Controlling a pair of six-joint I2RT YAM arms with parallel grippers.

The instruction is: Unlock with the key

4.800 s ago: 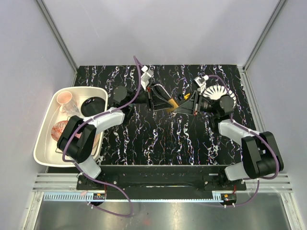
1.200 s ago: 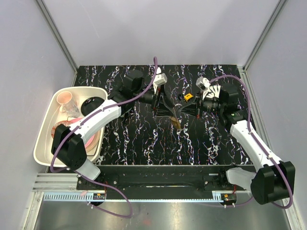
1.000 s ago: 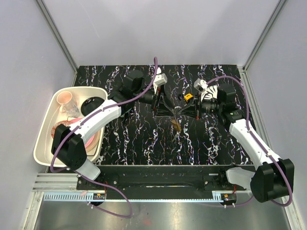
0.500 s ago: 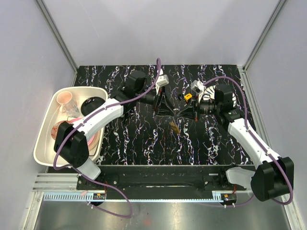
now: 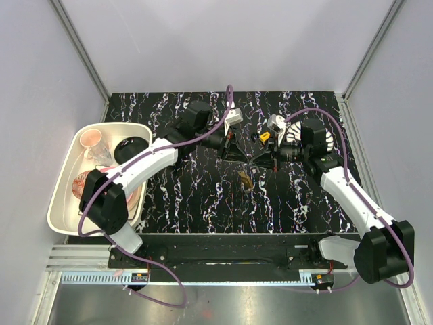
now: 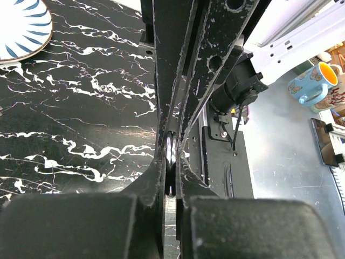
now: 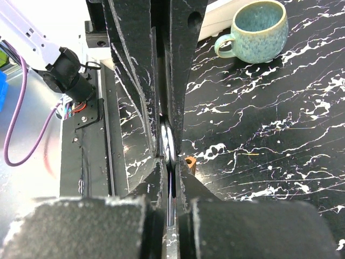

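Observation:
My left gripper is holding the padlock and will next tip its fingers down, lower it outward onto the bare tabletop near the teal mug and release it.
The brass padlock (image 5: pixel 245 179) shows below and between the two grippers over the black marbled table (image 5: pixel 203 196). I cannot tell whether it hangs or lies there. My left gripper (image 5: pixel 235 152) is shut on a thin silver metal piece (image 6: pixel 171 148) that looks like the padlock's shackle. My right gripper (image 5: pixel 256 161) is shut on thin silver metal (image 7: pixel 168 141) that looks like the padlock's shackle. A brown corner of the padlock (image 7: pixel 189 162) peeks out beside the right fingers. The two sets of fingertips almost meet.
A cream tray (image 5: pixel 64 177) with dishes stands at the left. A striped plate (image 5: pixel 323 139) lies under the right arm and also shows in the left wrist view (image 6: pixel 21 24). A teal mug (image 7: pixel 259 29) stands on the table. A small yellow object (image 5: pixel 264 137) is by the right gripper.
Both arms have risen and reached further in since the earliest frame. The padlock, then held level between the grippers, now sits lower and nearer the front. In the last second both grippers have come down and the left one has shut.

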